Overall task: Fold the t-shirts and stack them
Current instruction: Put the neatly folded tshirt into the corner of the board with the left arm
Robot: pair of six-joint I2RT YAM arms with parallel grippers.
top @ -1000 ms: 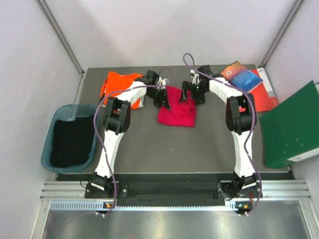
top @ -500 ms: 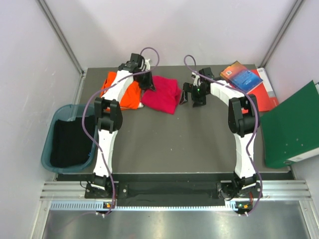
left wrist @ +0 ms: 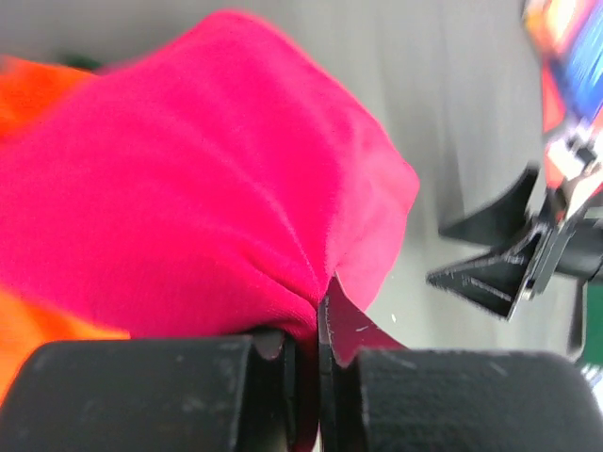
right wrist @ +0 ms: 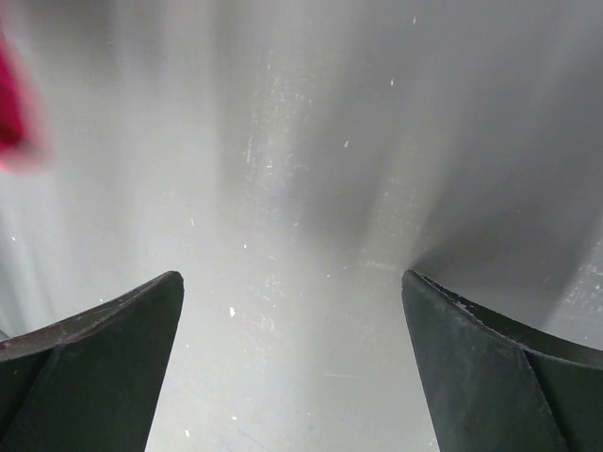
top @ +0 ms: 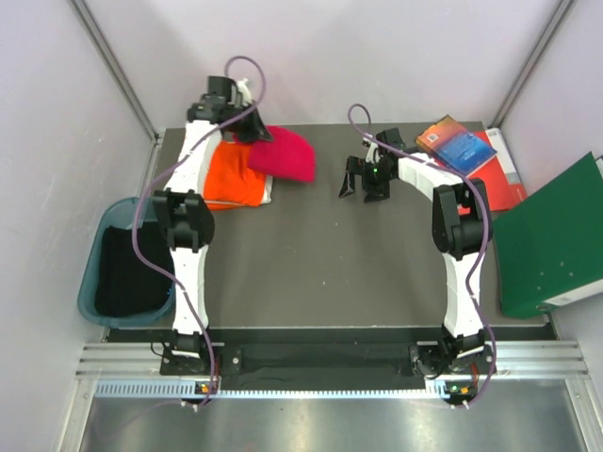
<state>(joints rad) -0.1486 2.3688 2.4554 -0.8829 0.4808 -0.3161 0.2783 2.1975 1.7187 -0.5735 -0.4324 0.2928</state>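
Observation:
My left gripper holds the red t-shirt. Next it will go to the left in the top view, then back and down to release the red t-shirt on top of the orange t-shirt (top: 223,145), because the red t-shirt still hangs partly over empty table.
My left gripper (top: 252,132) is shut on an edge of the folded crimson-red t-shirt (top: 283,154), which hangs lifted at the back left, partly over the orange t-shirt (top: 235,176). In the left wrist view the red cloth (left wrist: 207,188) is pinched between the shut jaws (left wrist: 320,325), with orange cloth (left wrist: 38,330) showing at the left edge. The folded orange t-shirt lies flat on the dark table. My right gripper (top: 356,179) is open and empty over bare table right of the red shirt; its fingers (right wrist: 104,339) stand wide apart.
A teal bin (top: 132,259) with dark cloth stands at the left. Red and blue books (top: 462,151) lie at the back right. A large green binder (top: 551,235) lies at the right edge. Grey walls enclose the table.
My left gripper has carried the red t-shirt from the table's middle back and left, up over the orange t-shirt. The right gripper stays open near where it was.

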